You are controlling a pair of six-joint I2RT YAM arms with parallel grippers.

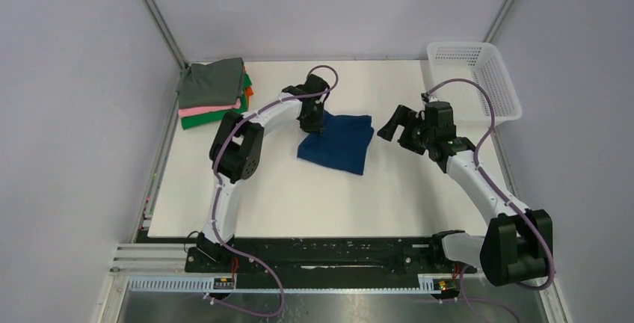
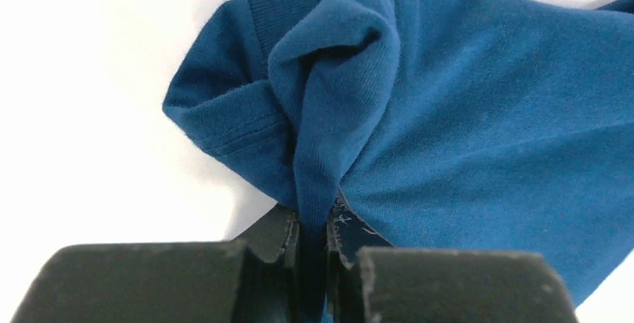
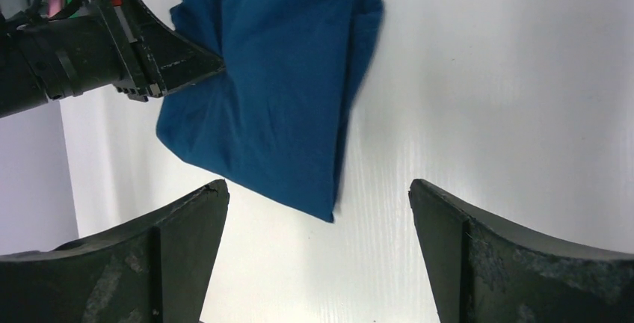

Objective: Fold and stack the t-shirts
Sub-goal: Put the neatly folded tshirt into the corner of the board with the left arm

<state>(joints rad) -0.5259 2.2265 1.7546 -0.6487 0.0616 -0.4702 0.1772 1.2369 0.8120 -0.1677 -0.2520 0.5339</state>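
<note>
The stack's grey top (image 1: 211, 84) lies to the left of my left gripper in the top view, so my gripper will next lift, carry the blue t-shirt (image 1: 338, 143) down onto it and release.
A folded dark blue t-shirt (image 1: 338, 143) lies in the middle of the white table; its print is hidden. My left gripper (image 1: 313, 128) is shut on a pinched ridge of cloth at the shirt's far left corner, seen close in the left wrist view (image 2: 314, 222), where the blue t-shirt (image 2: 478, 114) bunches up from the jaws. My right gripper (image 1: 390, 130) is open and empty, held above the table to the right of the shirt; its wrist view shows the shirt (image 3: 277, 91) beyond the spread fingertips (image 3: 213, 203). A stack of folded grey, pink, green and orange t-shirts (image 1: 213, 93) sits at the back left.
A white plastic mesh basket (image 1: 475, 80) stands at the back right corner, close behind the right arm. Grey enclosure walls and metal posts border the table on the left, back and right. The arm bases sit on a black rail (image 1: 329, 252) at the near edge.
</note>
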